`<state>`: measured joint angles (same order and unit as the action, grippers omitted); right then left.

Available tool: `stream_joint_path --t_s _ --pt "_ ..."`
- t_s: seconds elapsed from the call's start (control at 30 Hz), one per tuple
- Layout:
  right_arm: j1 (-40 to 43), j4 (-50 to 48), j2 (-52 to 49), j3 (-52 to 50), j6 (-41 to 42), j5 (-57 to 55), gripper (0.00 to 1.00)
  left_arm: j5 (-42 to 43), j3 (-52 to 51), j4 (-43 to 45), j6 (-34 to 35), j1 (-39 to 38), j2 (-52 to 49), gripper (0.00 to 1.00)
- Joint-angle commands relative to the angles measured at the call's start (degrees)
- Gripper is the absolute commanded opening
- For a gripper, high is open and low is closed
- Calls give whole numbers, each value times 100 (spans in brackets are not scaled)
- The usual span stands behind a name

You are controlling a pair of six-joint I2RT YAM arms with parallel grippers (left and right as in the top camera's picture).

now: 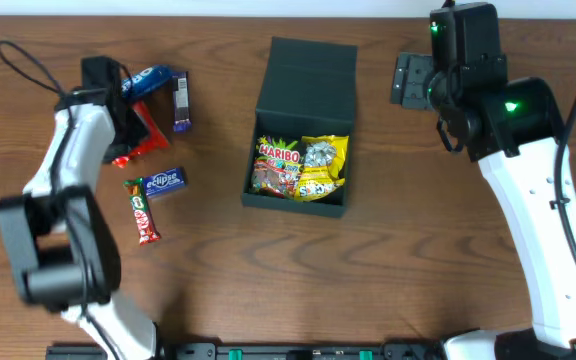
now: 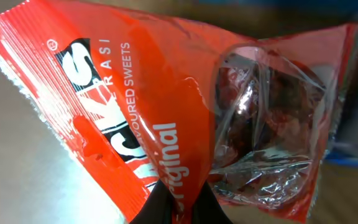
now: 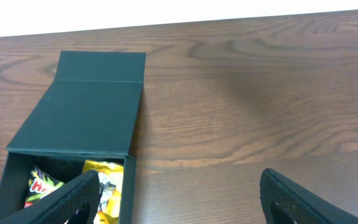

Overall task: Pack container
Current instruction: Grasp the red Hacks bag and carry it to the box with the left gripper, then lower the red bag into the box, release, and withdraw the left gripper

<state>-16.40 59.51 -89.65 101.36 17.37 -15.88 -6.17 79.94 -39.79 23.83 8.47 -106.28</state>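
Observation:
The red sweets packet will next go up in my left gripper and over the Haribo packet inside the dark container, and then I will bring it down there.
The dark container (image 1: 300, 95) stands open mid-table, its flap lid laid back, with a Haribo packet (image 1: 276, 165) and a yellow packet (image 1: 323, 167) inside. It also shows in the right wrist view (image 3: 73, 121). My left gripper (image 2: 182, 208) is shut on a red sweets packet (image 2: 142, 106) with a clear window, at the left of the table (image 1: 140, 135). My right gripper (image 3: 179, 199) is open and empty over bare wood, right of the container, seen overhead near the back right (image 1: 413, 80).
Loose snacks lie left of the container: a blue packet (image 1: 151, 80), a dark blue bar (image 1: 181, 100), an Eclipse pack (image 1: 164, 182) and a red KitKat bar (image 1: 142, 212). A black cable (image 1: 28, 65) loops at the far left.

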Motion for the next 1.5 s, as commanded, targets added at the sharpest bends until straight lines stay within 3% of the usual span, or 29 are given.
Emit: stream_joint_path --t_s 0.0,0.23,0.47,0.6,0.73,0.97,1.27,1.47 --pt "35 2 76 22 61 26 81 90 59 39 -831 -70 1099 6" --pt "37 -42 503 22 59 22 80 2570 59 -245 -3989 -308 2330 6" --pt "37 28 1349 22 57 20 81 5311 57 -1526 -7720 -699 2457 6" --pt "37 219 1768 22 57 -28 82 5661 52 -1961 -9092 -1126 2295 6" --pt "37 492 1991 22 52 -181 83 5480 52 -1899 -9941 -1657 1958 6" --pt "37 887 2055 22 55 -236 83 4092 52 -868 -9995 -2409 1003 6" --pt "37 907 2048 22 -31 -389 84 2717 52 105 -9995 -2782 256 5" --pt "37 903 2020 22 -28 -398 84 2566 52 205 -9991 -2804 -37 5"
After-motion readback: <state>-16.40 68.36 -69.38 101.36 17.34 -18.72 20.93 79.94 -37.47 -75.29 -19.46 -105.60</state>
